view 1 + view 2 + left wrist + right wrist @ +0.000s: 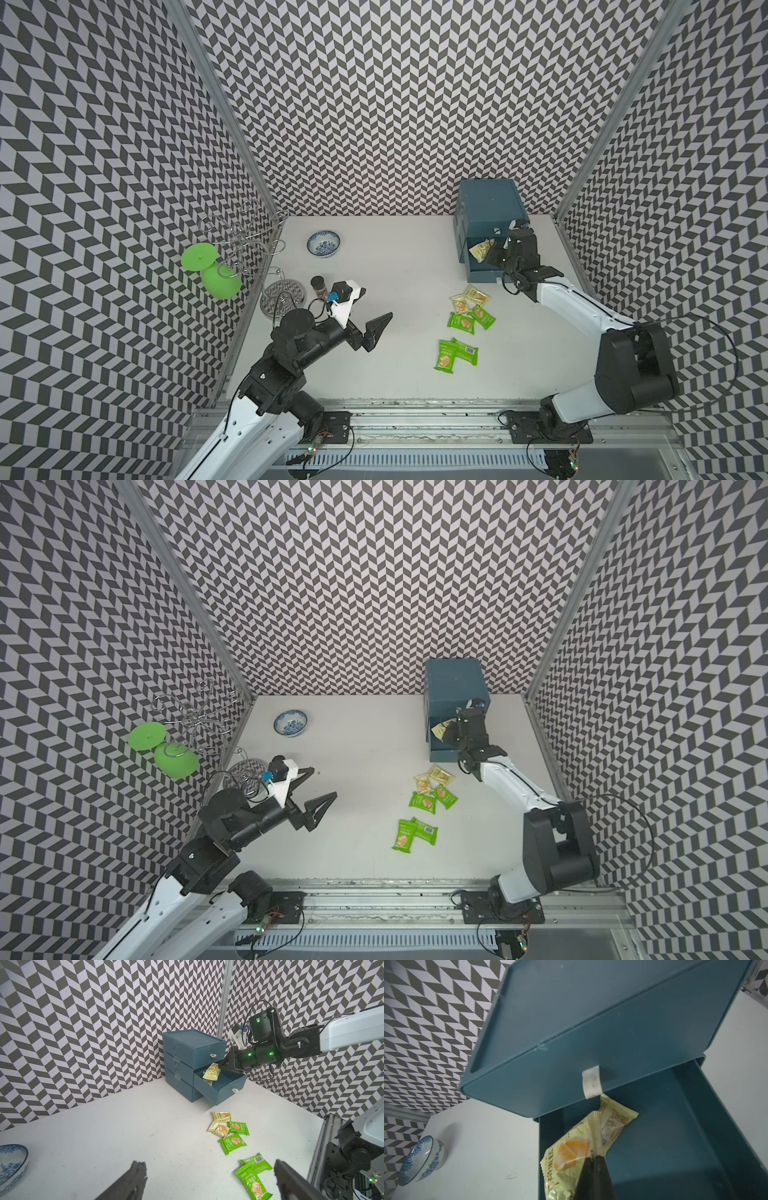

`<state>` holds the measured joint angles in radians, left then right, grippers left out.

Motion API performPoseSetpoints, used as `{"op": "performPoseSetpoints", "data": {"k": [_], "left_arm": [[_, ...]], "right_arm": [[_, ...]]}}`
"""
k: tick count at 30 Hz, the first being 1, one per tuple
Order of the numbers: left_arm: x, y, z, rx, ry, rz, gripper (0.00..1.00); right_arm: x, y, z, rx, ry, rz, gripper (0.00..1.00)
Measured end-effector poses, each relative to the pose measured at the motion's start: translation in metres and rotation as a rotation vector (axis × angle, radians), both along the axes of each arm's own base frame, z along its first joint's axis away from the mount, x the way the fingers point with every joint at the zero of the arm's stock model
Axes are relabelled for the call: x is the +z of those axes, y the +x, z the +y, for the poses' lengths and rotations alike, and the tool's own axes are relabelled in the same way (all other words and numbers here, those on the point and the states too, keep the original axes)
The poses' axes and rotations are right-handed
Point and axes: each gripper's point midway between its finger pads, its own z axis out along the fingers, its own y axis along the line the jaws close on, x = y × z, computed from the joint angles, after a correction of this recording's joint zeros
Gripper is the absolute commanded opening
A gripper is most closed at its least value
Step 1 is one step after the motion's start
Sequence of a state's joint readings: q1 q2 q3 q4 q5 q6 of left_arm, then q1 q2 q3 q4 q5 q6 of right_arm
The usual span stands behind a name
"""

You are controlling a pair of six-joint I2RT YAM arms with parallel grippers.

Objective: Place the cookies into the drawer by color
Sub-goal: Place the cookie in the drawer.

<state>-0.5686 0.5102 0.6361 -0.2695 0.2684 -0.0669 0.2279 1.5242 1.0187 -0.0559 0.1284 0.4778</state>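
The right gripper moves down into the open drawer next, over the bare bottom beside the packet inside. It then releases its packet's seam, since both packets are pale yellow.
A blue drawer unit point(488, 199) stands at the back right with its middle drawer point(220, 1093) pulled out. My right gripper point(595, 1156) is shut on the seam of a pale yellow cookie packet point(566, 1159) and holds it over that open drawer point(675, 1147). Another pale yellow packet point(616, 1122) lies inside. On the table lie two pale yellow cookies point(469, 297) and several green cookies point(461, 323), some nearer the front point(455, 353). My left gripper point(372, 307) hovers open and empty left of them, with no packet point(252, 1182) near its fingers.
A blue-patterned bowl point(323, 244) sits at the back left. A brown spice jar point(319, 286) stands beside my left wrist. A wire rack point(245, 237) with green discs point(198, 257) fills the left corner. Patterned walls close in three sides; a metal rail point(415, 409) runs along the front.
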Motion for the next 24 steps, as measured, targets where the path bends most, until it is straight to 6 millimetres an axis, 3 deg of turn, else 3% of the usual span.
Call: {"op": "performPoseSetpoints", "data": {"k": [7, 11, 15, 20, 24], "left_arm": [[0.0, 0.0, 0.0, 0.0, 0.002, -0.001, 1.0], [0.0, 0.0, 0.0, 0.0, 0.002, -0.001, 1.0], [0.0, 0.0, 0.0, 0.0, 0.002, -0.001, 1.0], [-0.001, 0.001, 0.0, 0.002, 0.003, 0.0, 1.0], [-0.003, 0.002, -0.001, 0.0, 0.009, 0.008, 1.0]], "right_arm": [[-0.027, 0.015, 0.006, 0.037, 0.003, 0.067, 0.0], [-0.035, 0.016, 0.01, 0.061, 0.006, 0.087, 0.13], [-0.035, 0.015, 0.013, 0.08, 0.009, 0.089, 0.28], [-0.032, 0.014, 0.013, 0.084, 0.01, 0.083, 0.32], [-0.011, 0.004, 0.011, 0.083, 0.015, 0.055, 0.38]]}}
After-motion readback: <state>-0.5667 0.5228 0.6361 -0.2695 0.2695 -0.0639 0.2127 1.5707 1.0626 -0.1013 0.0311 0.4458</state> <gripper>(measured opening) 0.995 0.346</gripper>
